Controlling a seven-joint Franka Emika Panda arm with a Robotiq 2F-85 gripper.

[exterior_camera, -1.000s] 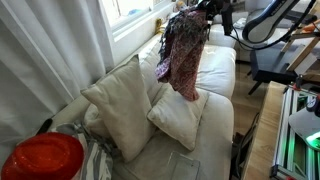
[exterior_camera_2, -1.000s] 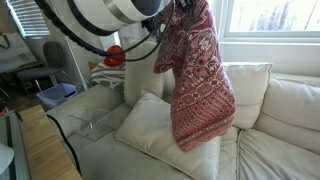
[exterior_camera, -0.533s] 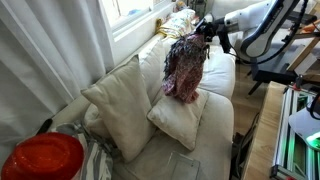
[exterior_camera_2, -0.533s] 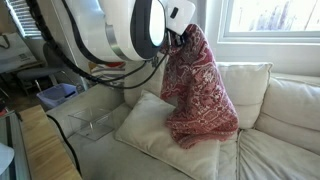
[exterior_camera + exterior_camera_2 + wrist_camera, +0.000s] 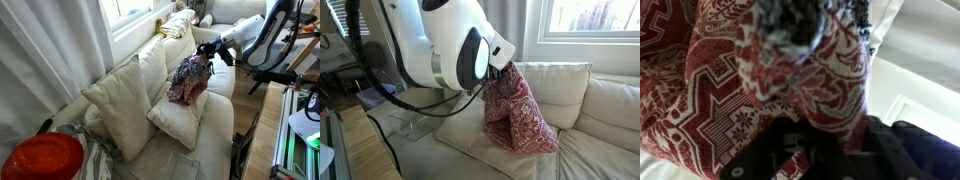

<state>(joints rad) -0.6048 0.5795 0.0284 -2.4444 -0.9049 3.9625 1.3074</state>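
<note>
The cloth's upper part still hangs above the cushion, so the robot's gripper will next tilt more downward and go down toward the cream cushion [image 5: 184, 110].
A red patterned cloth [image 5: 187, 80] hangs bunched from my gripper [image 5: 207, 56], its lower part resting on a cream cushion [image 5: 178, 120] on the sofa. In an exterior view the cloth [image 5: 520, 110] piles up on the same cushion [image 5: 485, 148] with the gripper [image 5: 501, 68] shut on its top, half hidden behind the arm's white housing. In the wrist view the cloth [image 5: 750, 70] fills the left and middle of the frame and the dark fingers [image 5: 790, 150] clamp its fabric.
A larger cream pillow [image 5: 122, 105] leans on the sofa back beside the cushion. A red round object [image 5: 42, 158] sits near the camera. A clear plastic bin [image 5: 410, 122] lies at the sofa's end. A window [image 5: 590, 15] runs behind the sofa.
The gripper has come down with the cloth. The cloth hung full length above the cushion before; now its lower part is crumpled onto the cushion.
</note>
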